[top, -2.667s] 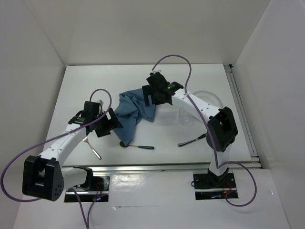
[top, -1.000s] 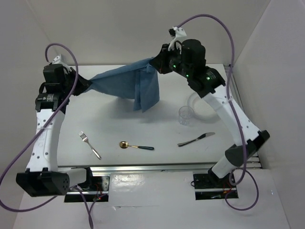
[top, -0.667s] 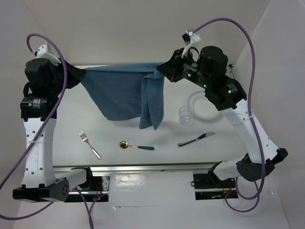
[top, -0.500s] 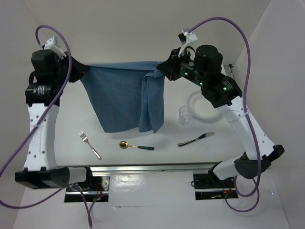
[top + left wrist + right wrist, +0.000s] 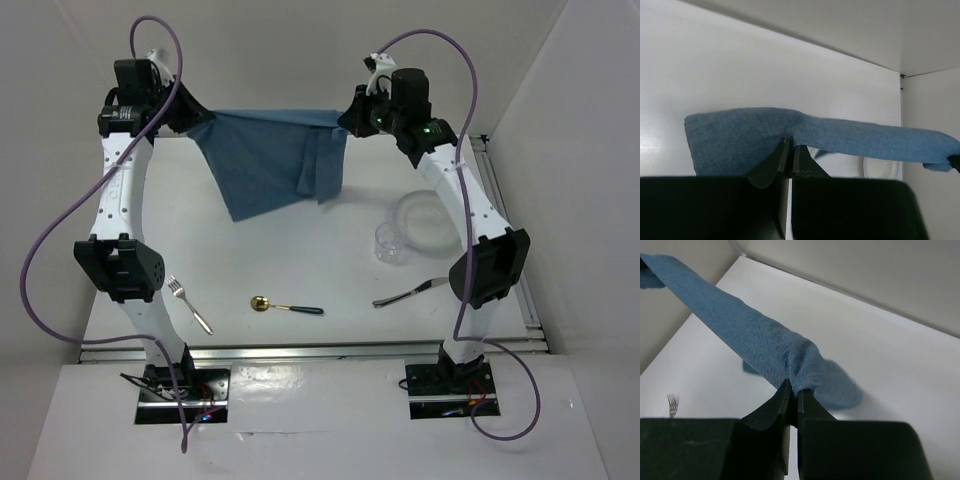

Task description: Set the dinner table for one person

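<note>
The part of the table beyond the fork is bare, so my left gripper should next move back and down toward the fork [image 5: 188, 303] and let go of the mat's corner above the table.
A blue cloth mat [image 5: 272, 160] hangs stretched in the air over the far part of the white dinner table [image 5: 200, 240]. My left gripper [image 5: 200, 122] is shut on its left corner. My right gripper [image 5: 348, 122] is shut on its right corner, where a fold hangs down. In the left wrist view the cloth [image 5: 740, 137] runs to the right from my gripper [image 5: 791, 147]. In the right wrist view it [image 5: 755, 340] runs up to the left from my gripper [image 5: 794, 386]. A fork [image 5: 188, 303], a gold-bowled spoon [image 5: 285, 305] and a knife [image 5: 411, 291] lie near the front.
A round white plate [image 5: 428, 220] sits at the right, with a clear glass [image 5: 390, 243] just in front of it. White walls close in the back and both sides. A metal rail [image 5: 300, 350] runs along the near edge.
Both arms have carried the cloth toward the back wall, still stretched between them. The hanging cloth now reaches less far toward the front. The cutlery, glass and plate have not moved.
</note>
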`<state>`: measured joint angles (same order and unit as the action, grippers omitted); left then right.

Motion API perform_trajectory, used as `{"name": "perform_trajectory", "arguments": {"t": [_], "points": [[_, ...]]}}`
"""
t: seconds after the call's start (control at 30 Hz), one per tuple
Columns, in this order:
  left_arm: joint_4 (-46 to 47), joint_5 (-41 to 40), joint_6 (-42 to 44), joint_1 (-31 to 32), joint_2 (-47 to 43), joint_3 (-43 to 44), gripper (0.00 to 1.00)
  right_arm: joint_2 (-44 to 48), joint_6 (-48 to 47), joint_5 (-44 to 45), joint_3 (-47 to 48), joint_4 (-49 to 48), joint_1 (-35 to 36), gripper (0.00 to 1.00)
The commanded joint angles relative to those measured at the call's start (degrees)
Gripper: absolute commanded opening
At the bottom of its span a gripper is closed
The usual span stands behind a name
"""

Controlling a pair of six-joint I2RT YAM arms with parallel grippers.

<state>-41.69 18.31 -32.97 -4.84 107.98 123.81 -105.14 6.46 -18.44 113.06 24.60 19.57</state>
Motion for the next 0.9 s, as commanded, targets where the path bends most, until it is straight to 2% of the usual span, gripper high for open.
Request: {"name": "perform_trajectory", "arguments": {"t": [0.0, 0.1, 0.17, 0.2, 0.23, 0.27, 0.3, 0.33, 0.37, 0.43, 0.47, 0.5, 0.57, 0.67, 0.7, 0.73, 0.8, 0.83, 0.87], "points": [[0.8, -1.1, 2.4, -2.2, -0.4, 7.5, 0.00, 2.8, -1.8, -1.9, 5.5, -5.4, -2.5, 0.00], [3.3, -1.1, 2.4, -2.9, -3.4, 3.9, 0.00, 8.3, -1.8, -2.5, 0.0, -6.8, -3.7, 0.00], [5.8, -0.6, 2.4, -3.4, -8.5, -4.7, 0.00, 11.2, -1.8, -2.5, -6.2, -7.5, -3.7, 0.00], [7.0, -0.6, 2.4, -3.4, -10.7, -8.7, 0.00, 12.8, -1.3, -2.0, -8.5, -7.5, -3.7, 0.14], [8.3, 0.4, 2.4, -3.4, -13.0, -17.8, 0.00, 15.7, -1.3, -2.6, -10.7, -8.2, -4.2, 0.29], [9.5, 0.4, 1.9, -3.4, -17.8, -22.8, 0.00, 17.3, -0.3, -4.0, -15.6, -8.9, -4.2, 0.55], [12.1, 0.9, 1.9, -3.4, -20.3, -27.8, 0.00, 18.8, 0.3, -5.4, -18.4, -9.0, -4.2, 0.72], [12.9, 0.9, 1.9, -3.4, -22.7, -36.8, 0.03, 21.7, 0.8, -6.3, -23.3, -9.0, -4.2, 0.76], [13.0, 0.9, 1.9, -3.4, -24.9, -40.7, 0.35, 22.9, 0.8, -6.3, -25.7, -9.0, -4.2, 0.80], [12.3, -1.0, 1.9, -3.4, -29.7, -47.1, 0.77, 25.9, 2.1, -4.6, -30.1, -7.4, -4.2, 0.91], [12.3, -1.9, 2.6, -3.4, -30.8, -51.1, 0.91, 26.7, 2.7, -3.8, -33.9, -7.4, -4.2, 0.93], [11.5, -2.8, 2.6, -3.4, -31.5, -52.3, 0.98, 27.3, 3.4, -3.8, -35.4, -7.4, -4.2, 0.94], [9.4, -5.8, 4.0, -3.4, -32.0, -52.3, 0.98, 27.9, 5.6, -4.8, -38.4, -7.4, -4.7, 0.94], [5.7, -10.7, 3.3, -3.4, -30.4, -48.9, 0.95, 24.3, 7.9, -9.0, -39.0, -7.9, -3.5, 0.71], [5.1, -12.1, 2.7, -3.4, -30.4, -48.9, 0.90, 23.0, 8.0, -10.6, -38.2, -7.4, -2.7, 0.56], [5.1, -14.6, 1.3, -3.4, -29.5, -48.4, 0.76, 21.4, 8.7, -10.6, -38.2, -6.7, -1.6, 0.49], [5.1, -15.2, 0.6, -3.4, -28.2, -49.0, 0.58, 16.4, 9.2, -9.2, -35.8, -5.6, 2.9, 0.32], [5.8, -15.8, 0.1, -3.4, -27.6, -49.0, 0.49, 12.9, 9.2, -8.6, -35.0, -4.3, 4.6, 0.17], [5.8, -15.8, 0.1, -3.4, -25.8, -49.5, 0.36, 11.0, 9.7, -7.1, -33.2, -3.4, 7.5, 0.06]]}}
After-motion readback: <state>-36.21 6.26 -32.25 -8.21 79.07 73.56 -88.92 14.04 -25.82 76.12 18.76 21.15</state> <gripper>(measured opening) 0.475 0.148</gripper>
